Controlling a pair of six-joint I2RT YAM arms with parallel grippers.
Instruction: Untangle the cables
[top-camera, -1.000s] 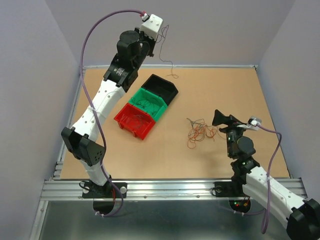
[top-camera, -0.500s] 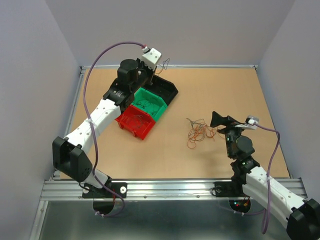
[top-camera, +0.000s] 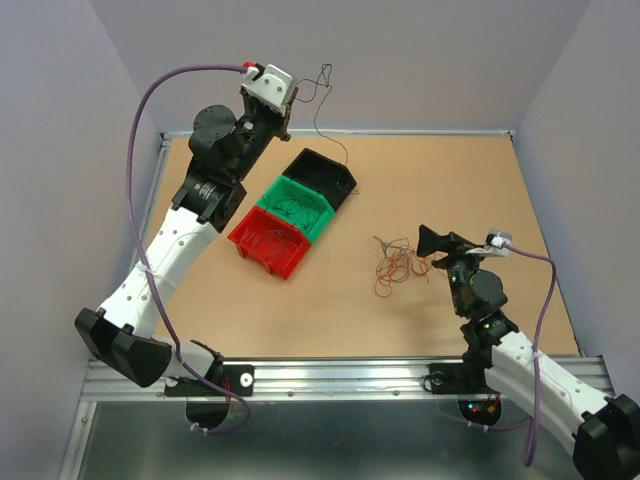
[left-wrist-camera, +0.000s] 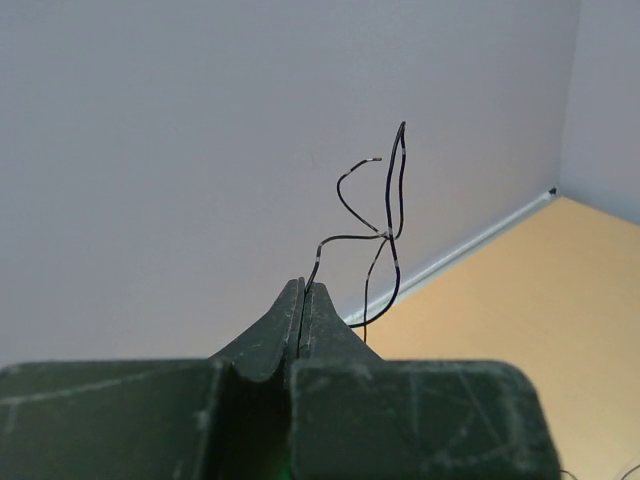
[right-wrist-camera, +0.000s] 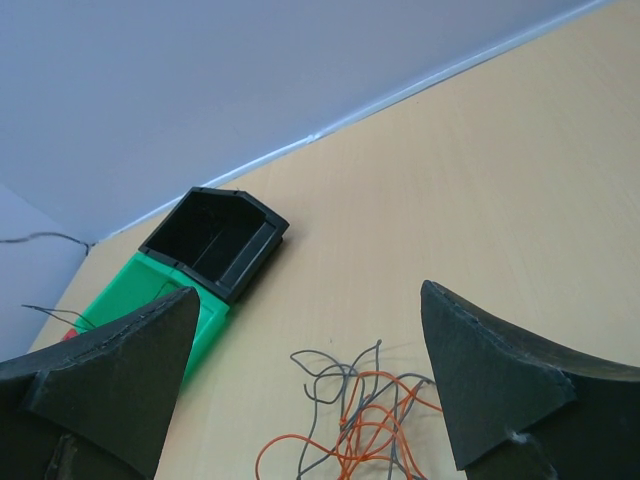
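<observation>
My left gripper next comes down into the green bin (top-camera: 296, 208) below it and releases the dark wire there, since similar dark wires already lie inside.
The cables are a small clump of thin orange and grey wires (top-camera: 398, 263) lying right of the table's middle, and they show low in the right wrist view as the clump (right-wrist-camera: 362, 420). My right gripper (top-camera: 430, 243) stands open just right of the clump, its jaws wide apart and empty, the gripper (right-wrist-camera: 308, 300) looking down over the wires. My left gripper (top-camera: 287, 98) is raised high over the back left, shut on one thin dark wire (top-camera: 320, 82). That wire (left-wrist-camera: 392, 215) curls up from the shut tips (left-wrist-camera: 303, 290), and one end hangs toward the black bin.
Three small bins stand in a diagonal row left of centre: black bin (top-camera: 322, 178), green bin (top-camera: 293, 208), red bin (top-camera: 268, 240). The green and red ones hold a few thin wires. The black bin (right-wrist-camera: 215, 240) looks empty. Grey walls rise at the table's back and sides.
The left gripper dipped toward the black bin, then rose and swung left, still holding the dark wire. The right gripper edged slightly left toward the clump.
</observation>
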